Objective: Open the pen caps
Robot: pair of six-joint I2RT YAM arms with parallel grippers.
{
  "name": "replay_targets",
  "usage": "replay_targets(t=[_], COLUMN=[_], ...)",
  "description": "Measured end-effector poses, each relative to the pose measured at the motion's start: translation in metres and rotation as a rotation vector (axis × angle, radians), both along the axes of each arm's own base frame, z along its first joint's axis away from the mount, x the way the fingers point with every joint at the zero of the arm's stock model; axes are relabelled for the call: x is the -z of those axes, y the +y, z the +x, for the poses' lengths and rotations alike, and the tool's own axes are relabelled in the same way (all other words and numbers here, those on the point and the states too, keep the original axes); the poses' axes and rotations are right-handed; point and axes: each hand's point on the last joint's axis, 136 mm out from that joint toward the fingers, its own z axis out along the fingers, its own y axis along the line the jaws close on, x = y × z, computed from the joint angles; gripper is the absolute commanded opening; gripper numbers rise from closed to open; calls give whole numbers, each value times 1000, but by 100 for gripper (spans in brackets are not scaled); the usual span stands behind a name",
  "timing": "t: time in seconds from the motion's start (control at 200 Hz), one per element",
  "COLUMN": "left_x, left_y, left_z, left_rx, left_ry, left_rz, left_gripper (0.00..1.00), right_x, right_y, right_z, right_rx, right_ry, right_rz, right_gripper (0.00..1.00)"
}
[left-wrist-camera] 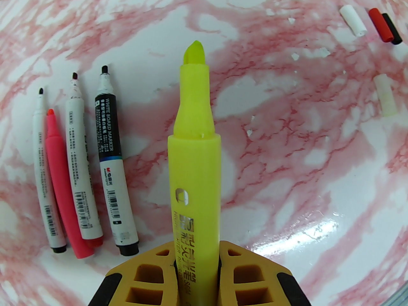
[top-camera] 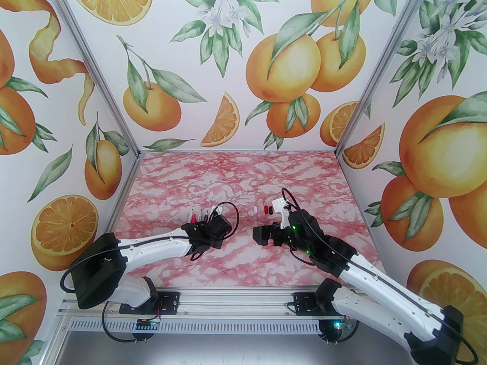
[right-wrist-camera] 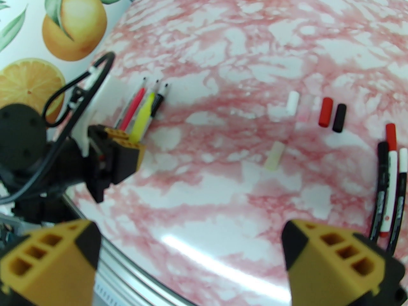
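My left gripper needs to lower the yellow pen, which is already uncapped, onto the bare table beside the black-labelled pen and let go of it there, because that spot is below my gripper.
My left gripper [left-wrist-camera: 197, 255] is shut on a yellow pen [left-wrist-camera: 193, 158], whose uncapped tip points away over the table. Several uncapped pens [left-wrist-camera: 81, 167] lie side by side to its left: white ones, a pink one and a black-labelled one. Loose pen caps lie to the right: white [left-wrist-camera: 353, 21], red [left-wrist-camera: 379, 24], black [left-wrist-camera: 392, 29] and pale yellow [left-wrist-camera: 385, 96]. My right gripper [right-wrist-camera: 189, 237] hangs open above bare table, nearer than the pale yellow cap [right-wrist-camera: 274, 156]. In the top view, the left gripper [top-camera: 218, 228] and right gripper [top-camera: 261, 236] face each other mid-table.
At the right edge of the right wrist view lie three more pens [right-wrist-camera: 389, 186], with black, red and white caps on. The pink marble table [top-camera: 243, 173] is walled by orange-print panels on three sides. The arms' mounting rail [top-camera: 228, 306] runs along the near edge.
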Motion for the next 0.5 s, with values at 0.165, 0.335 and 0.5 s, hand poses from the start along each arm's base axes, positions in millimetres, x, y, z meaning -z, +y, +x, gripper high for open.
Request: replay_targets(t=[0.165, 0.335, 0.5], left_x=[15, 22, 30], left_y=[12, 14, 14], left_z=[17, 22, 25], left_rx=[-62, -74, -79], left_ry=[20, 27, 42], left_rz=[59, 91, 109], left_gripper=[2, 2, 3], right_x=[0, 0, 1], right_y=[0, 0, 1], right_z=[0, 0, 0], right_rx=[-2, -2, -3], right_ry=[0, 0, 4], right_rz=[1, 2, -1], right_gripper=[100, 100, 100])
